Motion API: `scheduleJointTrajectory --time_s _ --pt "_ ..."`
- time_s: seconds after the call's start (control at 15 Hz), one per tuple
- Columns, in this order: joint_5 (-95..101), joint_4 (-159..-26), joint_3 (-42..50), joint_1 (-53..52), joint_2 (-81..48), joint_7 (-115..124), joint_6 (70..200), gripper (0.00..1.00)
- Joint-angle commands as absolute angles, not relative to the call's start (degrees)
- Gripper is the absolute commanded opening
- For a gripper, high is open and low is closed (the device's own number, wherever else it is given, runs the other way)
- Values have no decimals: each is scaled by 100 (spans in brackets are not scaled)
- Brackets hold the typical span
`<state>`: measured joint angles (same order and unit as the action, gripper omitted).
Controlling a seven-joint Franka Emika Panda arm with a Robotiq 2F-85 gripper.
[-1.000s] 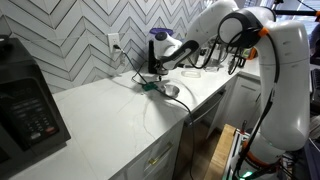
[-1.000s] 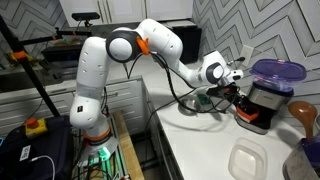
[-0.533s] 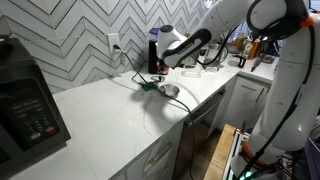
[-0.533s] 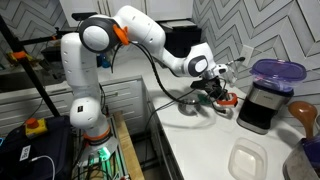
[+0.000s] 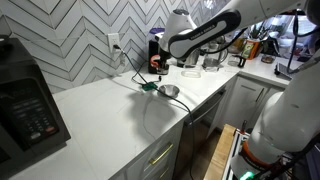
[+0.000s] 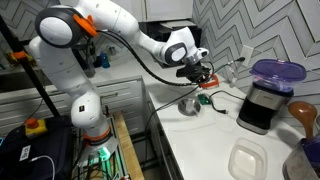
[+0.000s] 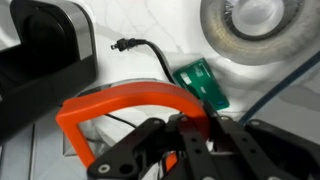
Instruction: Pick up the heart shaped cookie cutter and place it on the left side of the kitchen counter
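Observation:
The robot next needs to swing its gripper away from the metal bowl toward the white counter (image 5: 96, 126) beside the black microwave, lower it and release the cutter, since that spot is bare.
My gripper (image 7: 185, 128) is shut on the red-orange heart shaped cookie cutter (image 7: 120, 100), one side of it pinched between the fingers. In both exterior views the gripper (image 5: 158, 60) (image 6: 200, 74) holds the cutter (image 5: 155, 67) (image 6: 203, 79) in the air above the white kitchen counter (image 5: 100, 120) (image 6: 200, 140). Below it lie the small green item (image 7: 203, 82) (image 5: 147, 87) (image 6: 207, 98) and the shiny round metal bowl (image 7: 250, 30) (image 5: 170, 90) (image 6: 187, 104).
A black appliance (image 7: 40, 60) (image 6: 262, 103) stands close by with a black cable (image 7: 140, 50) beside it. A purple-lidded container (image 6: 275, 72) sits on top. A clear plastic tub (image 6: 248, 160) and a black microwave (image 5: 25, 105) stand further along the counter.
The gripper has risen with the cookie cutter in it and pulled away from the black appliance, along the counter toward the bowl. The bowl and green item have not moved.

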<state>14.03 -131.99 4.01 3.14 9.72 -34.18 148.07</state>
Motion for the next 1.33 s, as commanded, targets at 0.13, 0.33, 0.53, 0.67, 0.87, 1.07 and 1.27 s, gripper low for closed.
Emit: scheduleJointTrajectory --time_s 0.13,0.33,0.53,0.67,0.87,1.07,1.27 --pt "470 -13746 498 -495 1700 -5162 14659 3" --pt "153 -13651 356 -926 1578 -5679 14386 3" --pt "317 -13604 217 -865 1510 -5487 14359 12" --pt "304 -13595 187 -918 1488 -5555 14320 12" --pt "299 -13585 203 -905 1479 -5628 14314 12" --pt "-531 -13573 102 -1472 1242 -6596 14210 3" --pt "-1163 -13229 -228 -1839 760 -7061 14055 3"
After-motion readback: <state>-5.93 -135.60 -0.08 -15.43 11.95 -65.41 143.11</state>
